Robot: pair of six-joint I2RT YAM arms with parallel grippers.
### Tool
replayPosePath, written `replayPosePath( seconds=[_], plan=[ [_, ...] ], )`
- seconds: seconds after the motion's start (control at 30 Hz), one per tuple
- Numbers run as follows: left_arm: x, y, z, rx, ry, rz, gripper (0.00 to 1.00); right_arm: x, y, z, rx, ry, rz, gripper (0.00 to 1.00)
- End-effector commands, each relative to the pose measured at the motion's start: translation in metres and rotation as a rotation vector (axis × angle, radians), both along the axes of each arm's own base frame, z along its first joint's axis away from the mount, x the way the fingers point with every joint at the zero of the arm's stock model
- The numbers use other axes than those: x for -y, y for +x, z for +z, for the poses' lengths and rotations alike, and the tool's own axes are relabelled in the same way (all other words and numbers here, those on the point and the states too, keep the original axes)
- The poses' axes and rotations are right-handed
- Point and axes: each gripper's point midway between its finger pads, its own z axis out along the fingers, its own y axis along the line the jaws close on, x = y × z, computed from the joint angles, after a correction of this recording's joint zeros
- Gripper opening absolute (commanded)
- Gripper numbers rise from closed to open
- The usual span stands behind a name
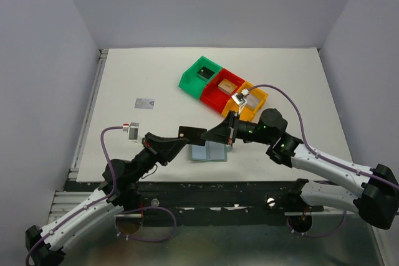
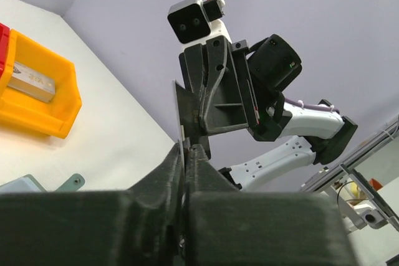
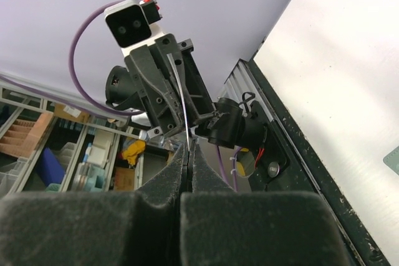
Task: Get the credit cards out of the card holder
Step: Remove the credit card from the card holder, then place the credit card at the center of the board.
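The bare tabletop beside the silver-grey card is clear, so my left gripper next carries the black card (image 1: 192, 132) outward, lowers it there and releases it.
The grey-blue card holder (image 1: 209, 152) lies open and flat on the table near the front edge. A black card (image 1: 192, 132) is held in the air just above and left of it, pinched from both sides. My left gripper (image 1: 182, 142) is shut on its left end and my right gripper (image 1: 210, 135) is shut on its right end. The card shows edge-on between the jaws in the left wrist view (image 2: 181, 116) and the right wrist view (image 3: 182, 101). A silver-grey card (image 1: 144, 103) lies on the table to the left. No tan-gold card shows outside the bins.
Green (image 1: 192, 76), red (image 1: 213, 98) and orange (image 1: 257, 106) bins stand in a diagonal row behind the holder, each with a small item inside. The orange bin (image 2: 59, 119) also shows in the left wrist view. A small white and red camera sits on my left wrist.
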Motion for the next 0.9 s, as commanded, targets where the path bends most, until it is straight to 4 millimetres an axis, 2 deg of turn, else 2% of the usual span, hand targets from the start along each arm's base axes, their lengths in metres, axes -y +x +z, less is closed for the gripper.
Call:
replayPosePath(
  seconds=[0.0,0.03,0.07,0.1,0.13,0.2,0.23,0.27,0.3,0.4,0.57,0.7,0.77,0.83,0.87],
  plan=[
    [-0.004,0.004,0.002,0.007,-0.021,0.031,0.0,0.002,0.004,0.001,0.015,0.017,-0.023,0.0],
    [-0.006,0.007,0.0,-0.006,-0.02,0.047,0.0,0.002,0.003,0.001,0.011,0.015,-0.02,0.01],
    [-0.007,0.006,-0.001,-0.011,-0.019,0.046,0.0,0.002,0.003,-0.001,0.005,0.004,-0.015,0.1],
    [-0.011,0.012,-0.003,-0.031,-0.02,0.084,0.0,0.002,0.002,-0.003,0.012,-0.013,-0.011,0.33],
    [-0.013,0.015,-0.006,-0.048,-0.011,0.106,0.0,0.003,0.004,-0.005,0.01,-0.038,-0.021,0.48],
    [-0.021,0.024,-0.011,-0.095,0.027,0.169,0.0,0.011,0.011,-0.016,-0.004,-0.128,-0.079,0.65],
    [-0.024,0.029,-0.017,-0.127,0.064,0.203,0.0,0.016,0.013,-0.018,0.003,-0.158,-0.105,0.89],
    [-0.027,0.033,-0.023,-0.162,0.1,0.232,0.0,0.022,0.018,-0.017,0.017,-0.173,-0.14,0.92],
    [-0.029,0.038,-0.033,-0.211,0.147,0.255,0.0,0.027,0.02,-0.016,0.023,-0.191,-0.162,0.99],
    [-0.03,0.051,-0.05,-0.313,0.232,0.259,0.0,0.045,0.027,-0.01,0.086,-0.271,-0.236,1.0],
    [-0.053,0.086,-0.067,-0.464,0.231,0.321,0.0,0.068,0.024,-0.012,0.14,-0.361,-0.283,1.0],
    [-0.076,0.119,-0.075,-0.528,0.27,0.399,0.0,0.072,0.012,-0.028,0.145,-0.382,-0.234,0.99],
    [-0.089,0.143,-0.076,-0.547,0.245,0.433,0.0,0.072,0.008,-0.04,0.133,-0.392,-0.212,0.98],
    [-0.097,0.164,-0.084,-0.584,0.238,0.444,0.0,0.07,0.005,-0.047,0.128,-0.391,-0.191,0.97],
    [-0.099,0.174,-0.094,-0.624,0.244,0.44,0.0,0.07,0.003,-0.049,0.127,-0.391,-0.179,0.97]
  ],
)
